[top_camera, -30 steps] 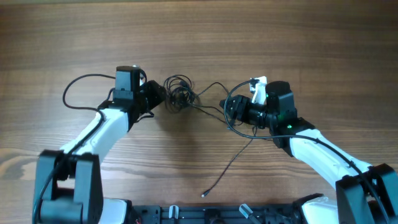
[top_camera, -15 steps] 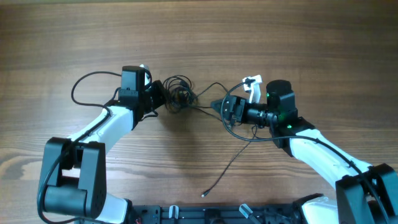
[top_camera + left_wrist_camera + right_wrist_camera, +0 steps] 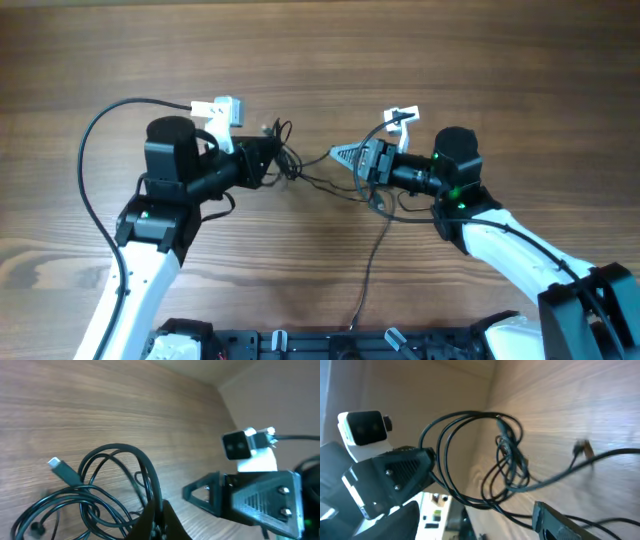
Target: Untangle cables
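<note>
The cable loops are bunched between the grippers. My left gripper next needs to pull its pieces of cable away from the bundle, to the left in the overhead view, and then open.
The cables [image 3: 287, 160] are a small black bundle of loops between the two grippers. My left gripper [image 3: 268, 155] is shut on strands of the bundle, and the left wrist view [image 3: 157, 522] shows the loops [image 3: 100, 490] hanging to its left with a silver plug end [image 3: 60, 467]. My right gripper [image 3: 350, 158] is open just right of the bundle. In the right wrist view its fingers [image 3: 470, 525] are apart with strands [image 3: 490, 460] running between them. One long strand [image 3: 368, 270] trails toward the front edge.
The wooden table [image 3: 320, 60] lies all around. The thick black cord of the left arm [image 3: 100, 130] loops out to the far left. The robot base [image 3: 320, 345] lies along the front edge.
My left arm has swung and risen, taking hold of the bundle. My right gripper has moved left toward the bundle. The long strand has been dragged toward the front edge.
</note>
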